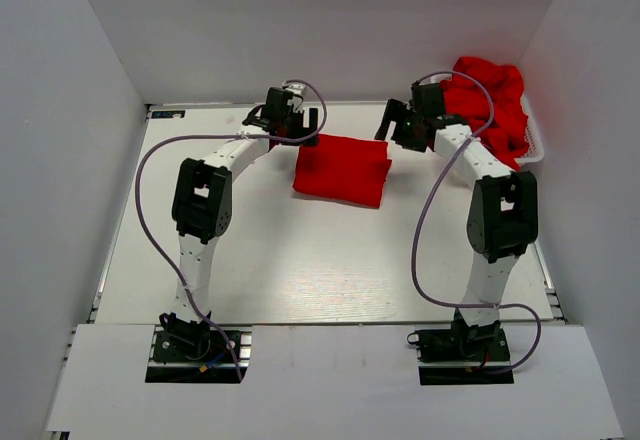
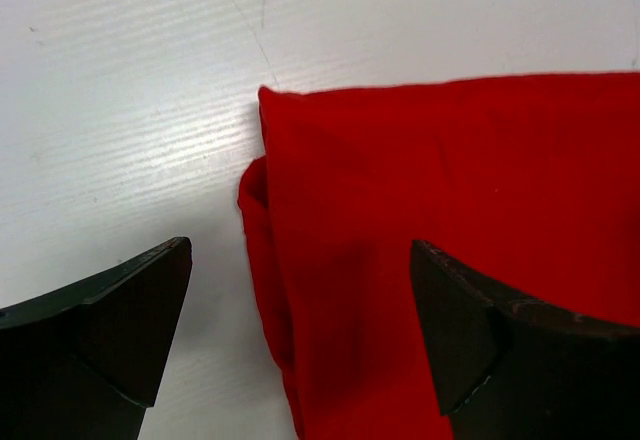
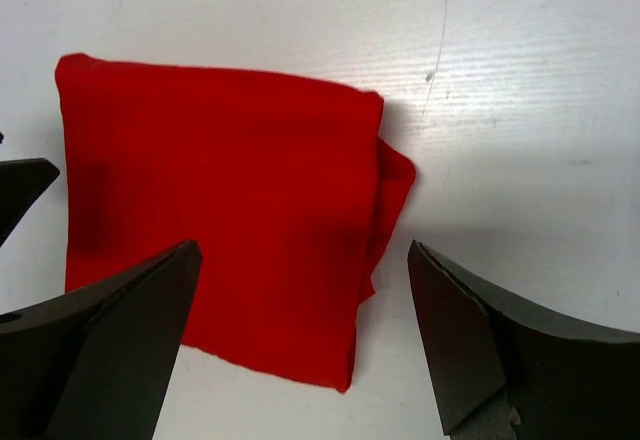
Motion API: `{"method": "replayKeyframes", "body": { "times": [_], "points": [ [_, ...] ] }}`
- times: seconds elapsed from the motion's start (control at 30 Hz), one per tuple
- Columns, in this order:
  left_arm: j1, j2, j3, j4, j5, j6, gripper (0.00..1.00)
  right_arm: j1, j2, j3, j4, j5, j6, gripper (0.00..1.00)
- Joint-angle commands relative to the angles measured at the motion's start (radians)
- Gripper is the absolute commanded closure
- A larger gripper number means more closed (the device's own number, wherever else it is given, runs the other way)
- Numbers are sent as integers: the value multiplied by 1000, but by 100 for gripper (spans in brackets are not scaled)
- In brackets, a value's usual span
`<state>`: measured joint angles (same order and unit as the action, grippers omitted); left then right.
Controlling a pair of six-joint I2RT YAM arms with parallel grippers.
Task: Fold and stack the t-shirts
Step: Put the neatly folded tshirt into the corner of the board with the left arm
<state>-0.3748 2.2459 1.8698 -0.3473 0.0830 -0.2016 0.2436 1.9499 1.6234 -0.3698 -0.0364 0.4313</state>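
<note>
My left gripper should go down and ease back onto the shirt's layered side edge below it, because that edge runs between the spread fingers.
A folded red t-shirt lies flat as a small rectangle at the far middle of the table. My left gripper is open above its far left corner; the left wrist view shows that corner between my spread fingers. My right gripper is open above its far right edge; the right wrist view shows the whole folded shirt with a layer sticking out at its right side. Neither gripper holds anything. More red t-shirts lie crumpled in a pile at the far right.
The pile sits in a white mesh basket against the right wall. White walls close in the table on the left, back and right. A purple cable loops from each arm.
</note>
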Motion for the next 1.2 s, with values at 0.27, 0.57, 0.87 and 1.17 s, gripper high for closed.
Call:
{"method": "replayKeyframes", "body": {
  "times": [0.27, 0.57, 0.87, 1.17],
  "points": [
    [-16, 33, 3, -99, 18, 65, 17, -3, -256, -217, -12, 68, -37, 10],
    [-26, 126, 17, -131, 81, 74, 34, -6, -333, -301, -73, 148, -46, 10],
    [-35, 141, 17, -194, -6, 74, 100, -6, -400, -355, -116, 249, -31, 10],
    [39, -11, 28, -329, -305, 79, 100, -12, -545, -431, -110, 345, -34, 10]
  ]
}}
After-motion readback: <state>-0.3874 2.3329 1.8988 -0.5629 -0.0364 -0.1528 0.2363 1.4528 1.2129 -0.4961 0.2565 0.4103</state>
